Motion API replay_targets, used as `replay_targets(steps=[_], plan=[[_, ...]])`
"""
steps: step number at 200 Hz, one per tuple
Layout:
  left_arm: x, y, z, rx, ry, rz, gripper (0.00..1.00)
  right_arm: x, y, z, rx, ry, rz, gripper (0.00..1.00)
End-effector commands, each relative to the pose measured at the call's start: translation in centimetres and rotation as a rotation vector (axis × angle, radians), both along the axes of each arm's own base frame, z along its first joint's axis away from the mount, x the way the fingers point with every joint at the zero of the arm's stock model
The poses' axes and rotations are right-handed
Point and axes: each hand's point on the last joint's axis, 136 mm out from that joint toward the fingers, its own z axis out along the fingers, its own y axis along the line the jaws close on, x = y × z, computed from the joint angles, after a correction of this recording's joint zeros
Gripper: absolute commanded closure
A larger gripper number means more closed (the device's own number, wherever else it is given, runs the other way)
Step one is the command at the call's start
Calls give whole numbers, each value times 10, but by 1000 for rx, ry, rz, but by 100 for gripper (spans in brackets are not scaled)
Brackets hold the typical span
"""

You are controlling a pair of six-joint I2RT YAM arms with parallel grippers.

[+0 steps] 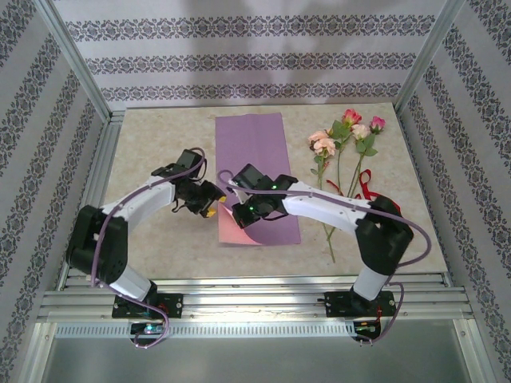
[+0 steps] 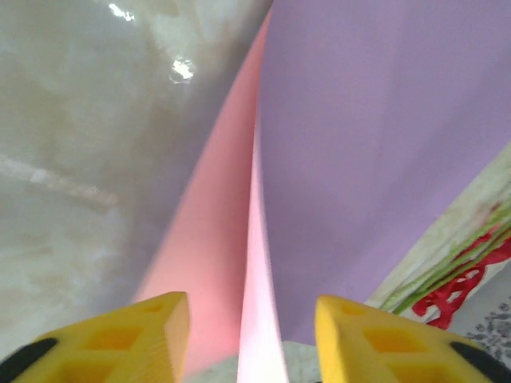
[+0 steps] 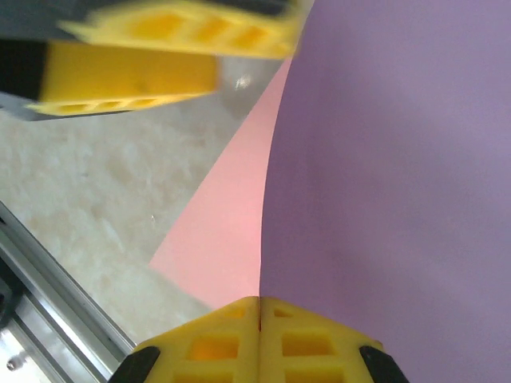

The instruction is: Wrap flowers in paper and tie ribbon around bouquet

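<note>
My right gripper carries the paper's lifted edge across the purple paper (image 1: 251, 152) to its side by the stems next and releases. The paper's pink side still lies mostly hidden, hence this move.
The purple paper (image 1: 251, 152) lies flat mid-table with its near left corner lifted, showing the pink face (image 1: 237, 230). My right gripper (image 1: 237, 209) is shut on that lifted edge; in its wrist view the yellow jaws (image 3: 259, 307) meet where purple paper (image 3: 399, 175) joins the pink underside (image 3: 231, 231). My left gripper (image 1: 209, 203) is open just to the left, and the raised pink edge (image 2: 257, 263) stands between its fingers (image 2: 251, 319) without touching them. The flowers (image 1: 345, 132) lie loose to the right of the paper, with the red ribbon (image 1: 366, 190) across their stems.
The left gripper's yellow fingers (image 3: 176, 48) hang close above the paper's left edge. Green stems (image 2: 435, 275) and ribbon (image 2: 459, 283) lie past the sheet's right side. An aluminium rail (image 1: 255, 283) bounds the near table edge, and patterned walls close in the other sides.
</note>
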Motion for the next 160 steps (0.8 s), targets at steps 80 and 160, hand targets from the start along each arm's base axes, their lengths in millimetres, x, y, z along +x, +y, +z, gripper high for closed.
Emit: replay_targets(steps=[80,160], plan=[[-28,-56,9,-139,2,-64,84,32,-125,74,117,-211,-641,100],[0,-46,-97,42,117,53,90,-6,-213,56,-10,-165,-837,100]])
